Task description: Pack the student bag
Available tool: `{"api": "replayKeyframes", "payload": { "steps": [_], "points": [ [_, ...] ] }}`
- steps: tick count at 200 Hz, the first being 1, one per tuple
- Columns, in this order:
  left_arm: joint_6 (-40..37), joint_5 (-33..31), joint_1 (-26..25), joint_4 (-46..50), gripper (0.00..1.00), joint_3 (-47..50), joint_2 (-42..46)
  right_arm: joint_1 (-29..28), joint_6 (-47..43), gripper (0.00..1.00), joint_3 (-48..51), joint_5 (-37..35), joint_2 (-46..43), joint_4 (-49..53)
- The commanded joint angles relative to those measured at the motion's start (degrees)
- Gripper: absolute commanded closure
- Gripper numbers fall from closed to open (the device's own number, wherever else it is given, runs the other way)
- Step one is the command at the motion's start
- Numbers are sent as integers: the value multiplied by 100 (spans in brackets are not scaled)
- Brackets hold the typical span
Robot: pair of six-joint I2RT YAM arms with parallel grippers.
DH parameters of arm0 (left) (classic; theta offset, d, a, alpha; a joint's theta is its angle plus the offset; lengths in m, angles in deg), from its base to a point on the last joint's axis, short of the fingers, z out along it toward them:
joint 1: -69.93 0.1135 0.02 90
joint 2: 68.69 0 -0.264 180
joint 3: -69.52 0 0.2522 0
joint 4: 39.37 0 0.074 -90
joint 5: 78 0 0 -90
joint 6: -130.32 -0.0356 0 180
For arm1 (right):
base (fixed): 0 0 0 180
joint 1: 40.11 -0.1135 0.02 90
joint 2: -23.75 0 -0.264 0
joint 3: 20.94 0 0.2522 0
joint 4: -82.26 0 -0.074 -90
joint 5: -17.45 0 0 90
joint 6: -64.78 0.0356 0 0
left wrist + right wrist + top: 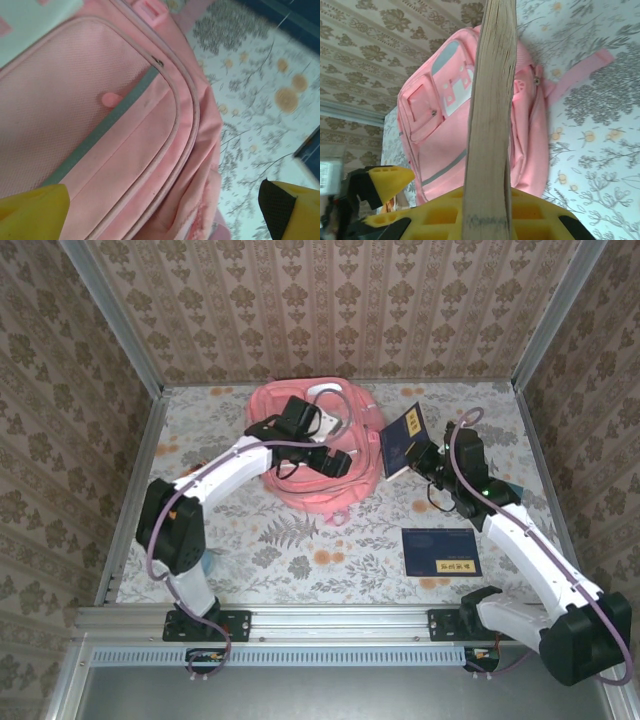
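The pocket is still lying flat beside the upright book. My left gripper goes down next onto the pocket's curved zip edge, which is below its open fingers.
The pink student bag (318,468) lies flat at the back middle of the table, front face up. My left gripper (300,420) hovers over it. In the left wrist view its yellow fingertips (31,212) stand wide apart, open, above the bag's zipped seams (165,150) with nothing pinched. My right gripper (432,455) is just right of the bag, shut on a dark-blue book (403,440) held upright. In the right wrist view the book's page edge (490,125) rises between the yellow jaws (487,220), with the bag (440,145) behind it.
A second dark-blue book (440,552) lies flat on the floral tablecloth at the front right. Patterned walls close the table at the back and both sides. A pink strap (580,70) trails from the bag onto the cloth.
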Motion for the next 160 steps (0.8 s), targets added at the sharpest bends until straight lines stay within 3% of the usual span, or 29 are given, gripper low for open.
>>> {"api": "replayKeyframes", "payload": {
  "steps": [1,42,94,136,160],
  "points": [
    [-854,-459,-230,538,5,-460,-469,106,-143,93,161,-224,-326,298],
    [-995,-737,-335,1114,21,-1572,-1508,179,-19,94,350,-176,-422,285],
    [-899,-1476,-434,1458,21,-2260,-2232,195,-24,93,429,-83,-356,227],
    [-1278,-1776,-673,1547,15,-2238,-2337,219,-9,93,440,-18,-242,142],
    [-1303,-2056,-680,1590,17,-2369,-2449,223,4,93,439,52,-135,56]
  ]
}}
